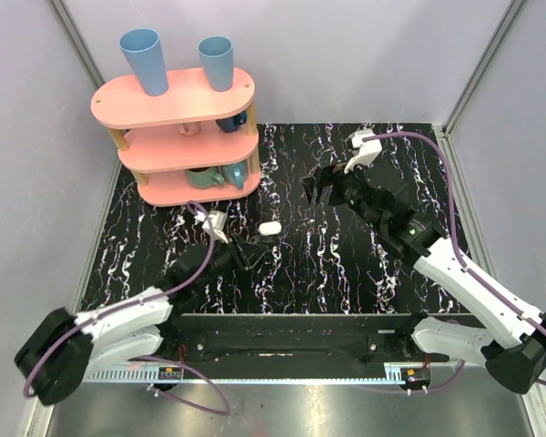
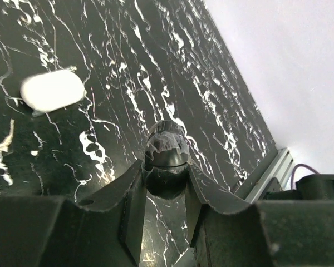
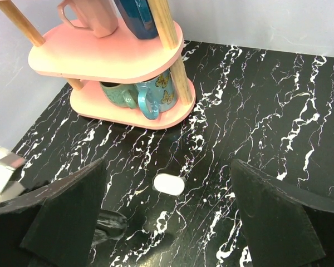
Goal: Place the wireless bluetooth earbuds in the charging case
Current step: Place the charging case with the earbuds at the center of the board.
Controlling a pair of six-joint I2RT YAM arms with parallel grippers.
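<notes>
The tabletop is clear on the near side of the charging case (image 1: 270, 228), so the robot's left gripper next needs to go down toward it and let go of the dark glossy piece there.
The charging case (image 1: 270, 228) is a small white oval lying flat on the black marbled table, and its lid looks shut. It also shows as the case (image 2: 52, 90) in the left wrist view and the case (image 3: 169, 184) in the right wrist view. My left gripper (image 1: 251, 252) sits low just front-left of it, shut on a small dark glossy rounded piece (image 2: 167, 146) at the left gripper (image 2: 166, 171). I cannot tell what that piece is. No white earbuds show anywhere. My right gripper (image 1: 323, 187) hovers behind and to the right of the case. The right gripper (image 3: 167, 162) is open and empty.
A pink three-tier shelf (image 1: 177, 137) stands at the back left, with two blue cups (image 1: 146, 59) on top and mugs (image 3: 142, 94) on its lower tiers. Grey walls close in the table. A metal rail (image 1: 282, 332) runs along the near edge.
</notes>
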